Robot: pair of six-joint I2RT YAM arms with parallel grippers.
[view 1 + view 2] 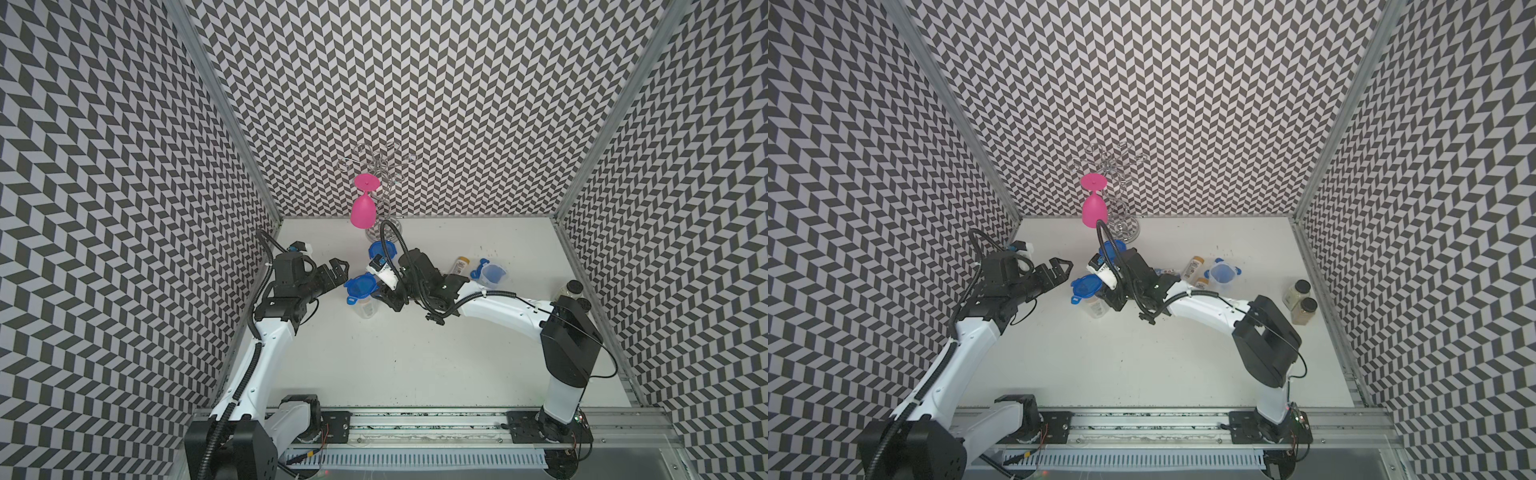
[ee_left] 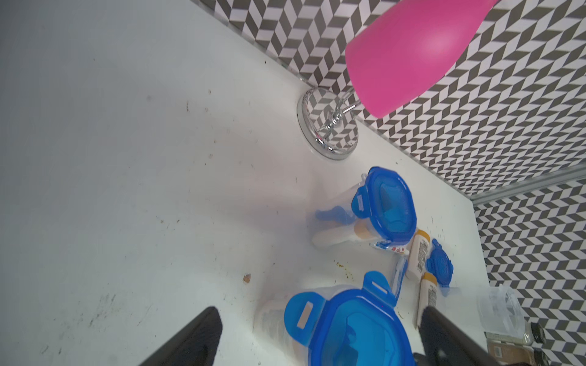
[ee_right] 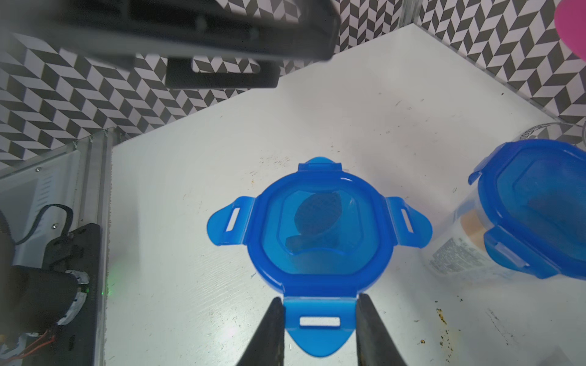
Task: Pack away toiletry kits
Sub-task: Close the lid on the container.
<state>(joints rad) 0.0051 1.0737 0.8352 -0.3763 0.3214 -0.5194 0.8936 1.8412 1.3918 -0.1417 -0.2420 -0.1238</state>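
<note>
The robot's right gripper still holds the lid by its near tab [image 3: 320,332] over the jar, so it needs to lower slightly with it, bring the lid down onto the jar's rim and release the tab.
A clear jar with a blue clip-tab lid [image 1: 360,285] [image 3: 320,231] stands mid-table, and a dark, rounded shape shows through the lid. My right gripper [image 3: 320,298] [image 1: 382,296] is shut on the lid's near tab, one jaw on each edge. The two side tabs stick outward. My left gripper [image 2: 320,309] [image 1: 338,275] is open, just left of this jar and not touching it. A second lidded jar [image 1: 380,249] [image 2: 385,206] stands behind. To the right are an open jar [image 1: 1223,274], a loose lid [image 2: 439,264], two white bottles [image 2: 418,253] [image 2: 428,291] and a toothpaste tube [image 2: 391,247].
A pink goblet [image 1: 363,210] hangs from a silver wire rack [image 1: 382,166] at the back wall, just behind the jars. Two spice jars [image 1: 1300,301] stand by the right wall. Patterned walls close in three sides of the table [image 1: 415,353].
</note>
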